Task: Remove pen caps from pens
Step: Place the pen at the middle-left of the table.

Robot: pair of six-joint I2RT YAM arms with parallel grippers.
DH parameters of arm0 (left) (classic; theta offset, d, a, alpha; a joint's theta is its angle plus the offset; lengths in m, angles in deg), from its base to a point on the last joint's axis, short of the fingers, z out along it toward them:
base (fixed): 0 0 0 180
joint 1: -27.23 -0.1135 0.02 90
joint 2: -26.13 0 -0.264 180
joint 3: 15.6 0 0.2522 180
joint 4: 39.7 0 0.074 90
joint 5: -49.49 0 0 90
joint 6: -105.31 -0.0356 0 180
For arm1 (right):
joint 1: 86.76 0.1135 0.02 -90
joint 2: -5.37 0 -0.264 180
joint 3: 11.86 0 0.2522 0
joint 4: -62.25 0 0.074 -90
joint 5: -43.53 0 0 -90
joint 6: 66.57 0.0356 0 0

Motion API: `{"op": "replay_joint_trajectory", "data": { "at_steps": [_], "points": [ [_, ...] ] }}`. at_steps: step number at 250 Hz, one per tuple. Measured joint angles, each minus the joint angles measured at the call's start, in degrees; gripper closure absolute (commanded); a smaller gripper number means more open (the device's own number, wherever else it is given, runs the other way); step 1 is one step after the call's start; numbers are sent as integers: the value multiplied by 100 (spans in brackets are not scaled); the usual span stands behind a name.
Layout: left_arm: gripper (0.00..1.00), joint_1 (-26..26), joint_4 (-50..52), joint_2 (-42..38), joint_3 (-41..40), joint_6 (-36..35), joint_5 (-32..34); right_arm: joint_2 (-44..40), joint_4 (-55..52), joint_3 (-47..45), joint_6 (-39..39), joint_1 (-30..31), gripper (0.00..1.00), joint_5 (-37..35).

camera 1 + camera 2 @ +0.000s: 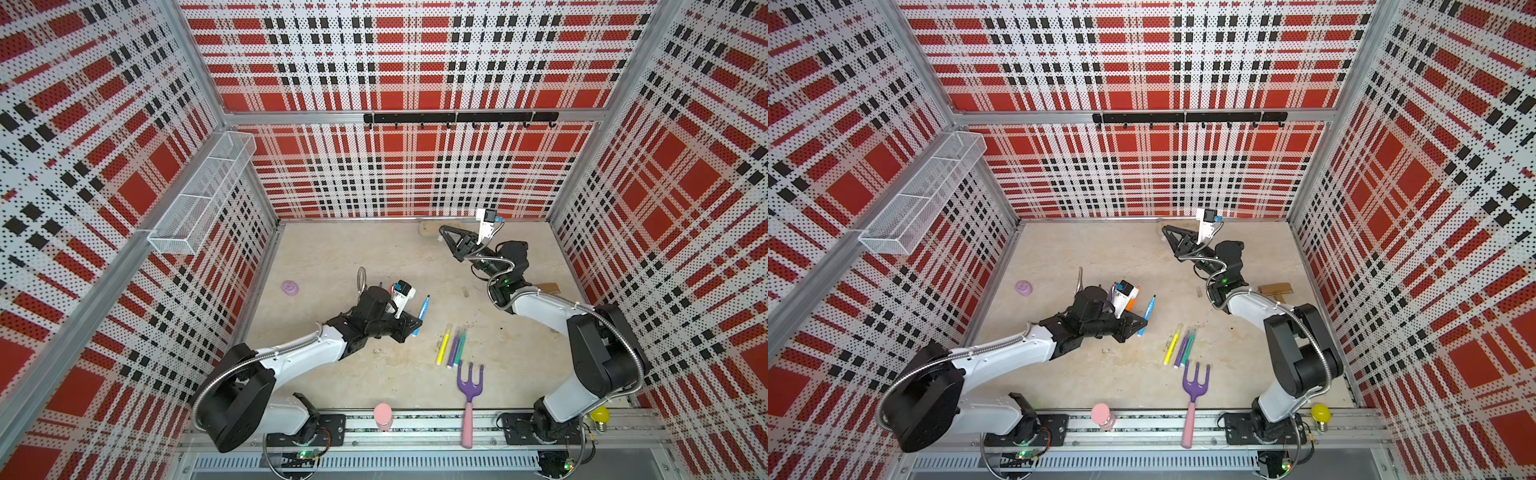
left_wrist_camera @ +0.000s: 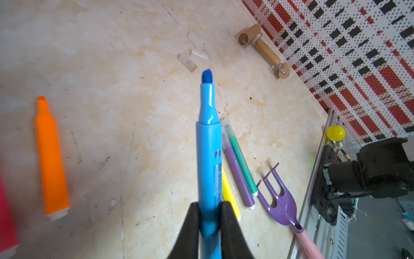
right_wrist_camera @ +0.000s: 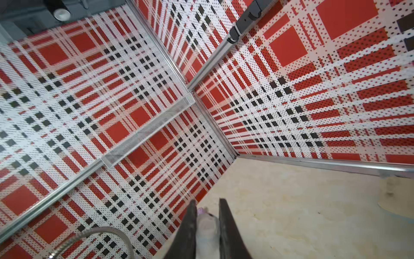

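Note:
The blue pen's body comes free from my left gripper next, after a swing down toward the purple round piece, onto open tabletop between them, since the blue pen's tip is bare.
My left gripper (image 2: 209, 208) is shut on the barrel of a blue pen (image 2: 208, 145), whose dark blue tip is bare; both top views show this pen (image 1: 422, 309) (image 1: 1148, 311) low over the table. An orange pen (image 2: 51, 161) with a bare tip and a pink-red pen (image 2: 5, 224) lie beside it. Yellow (image 1: 443, 347), purple (image 1: 454, 349) and teal (image 1: 460, 347) pens lie together mid-table, with clear caps on their far ends. Loose clear pen caps (image 2: 187, 62) lie on the table. My right gripper (image 3: 207, 208) is raised near the back wall (image 1: 442, 228), shut on a clear pen cap (image 3: 207, 226).
A purple garden fork with a pink handle (image 1: 469, 380) lies near the front rail. A pink cylinder (image 1: 382, 415) and a yellow bulb (image 1: 599, 415) stand on the rail. A purple round piece (image 1: 290, 287) lies at the left, a wooden roller (image 2: 264, 50) by the right wall, and a wire basket (image 1: 203, 187) hangs on the left wall.

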Motion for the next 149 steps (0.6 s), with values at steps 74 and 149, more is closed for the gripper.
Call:
{"op": "replay_joint_trajectory", "data": {
  "at_steps": [74,149],
  "points": [
    [100,-1342,1375,-389,640,24,2531,-1154,-3624,468,-2120,-26,100,-2090],
    [100,-2334,2124,1259,1147,-186,2999,-1620,-5477,105,-2905,-144,100,-3355]
  ]
}}
